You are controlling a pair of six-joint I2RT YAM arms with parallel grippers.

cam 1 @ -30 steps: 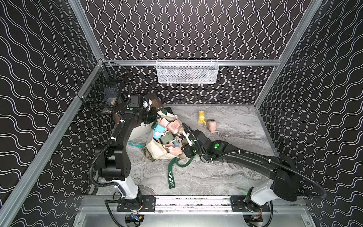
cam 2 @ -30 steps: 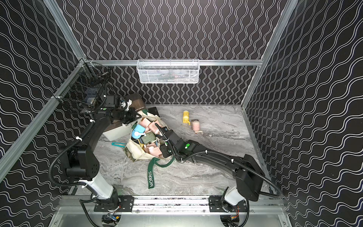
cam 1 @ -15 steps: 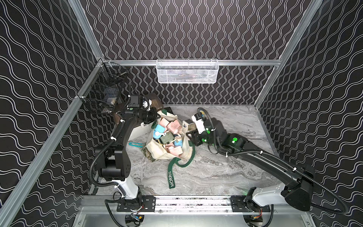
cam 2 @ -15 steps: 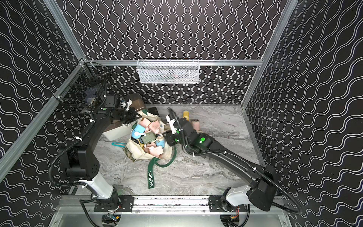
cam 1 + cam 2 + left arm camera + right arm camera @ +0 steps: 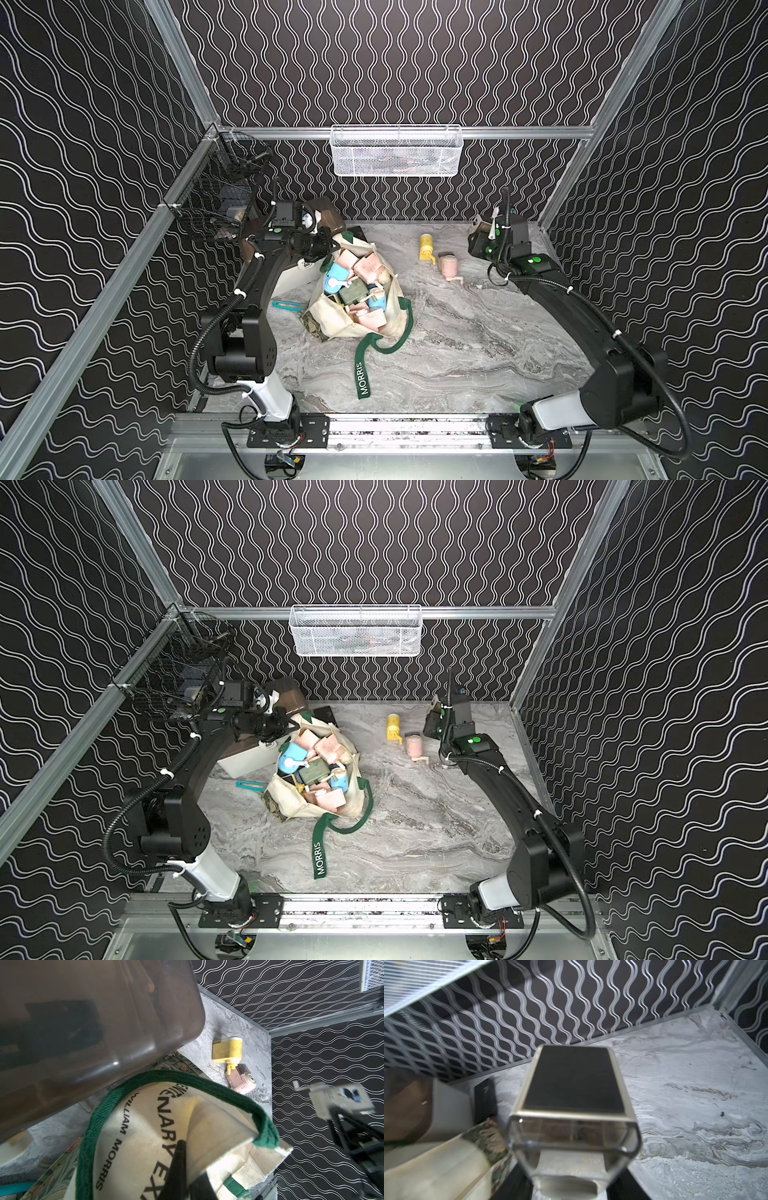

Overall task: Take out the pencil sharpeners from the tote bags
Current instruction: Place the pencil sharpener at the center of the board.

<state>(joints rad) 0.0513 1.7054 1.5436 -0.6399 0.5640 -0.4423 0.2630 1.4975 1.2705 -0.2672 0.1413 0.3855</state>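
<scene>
My right gripper lowers toward the tabletop (image 5: 466, 264) next to the pink sharpener now and releases the cream pencil sharpener there, since that spot lies bare.
The cream tote bag (image 5: 328, 318) lies open in both top views, with green straps and several pencil sharpeners inside: blue (image 5: 336, 279), pink (image 5: 366, 266) and dark green (image 5: 353, 291). My left gripper (image 5: 328, 246) is shut on the bag's far rim; in the left wrist view its fingers (image 5: 179, 1165) pinch the canvas (image 5: 216, 1126). My right gripper (image 5: 484, 241) hangs at the back right, shut on a cream pencil sharpener (image 5: 574, 1084) with a dark face and clear drawer. A yellow sharpener (image 5: 427, 247) and a pink one (image 5: 449, 266) lie on the table beside it.
A white box (image 5: 297, 272) with a brown translucent lid (image 5: 328, 216) stands behind the bag. A teal strip tool (image 5: 286, 306) lies left of the bag. A white mesh basket (image 5: 397, 151) hangs on the back wall, a black wire basket (image 5: 220, 199) on the left rail.
My right arm has lifted the cream sharpener out of the bag and carried it to the back right, past the two on the table. The left arm has stayed put.
</scene>
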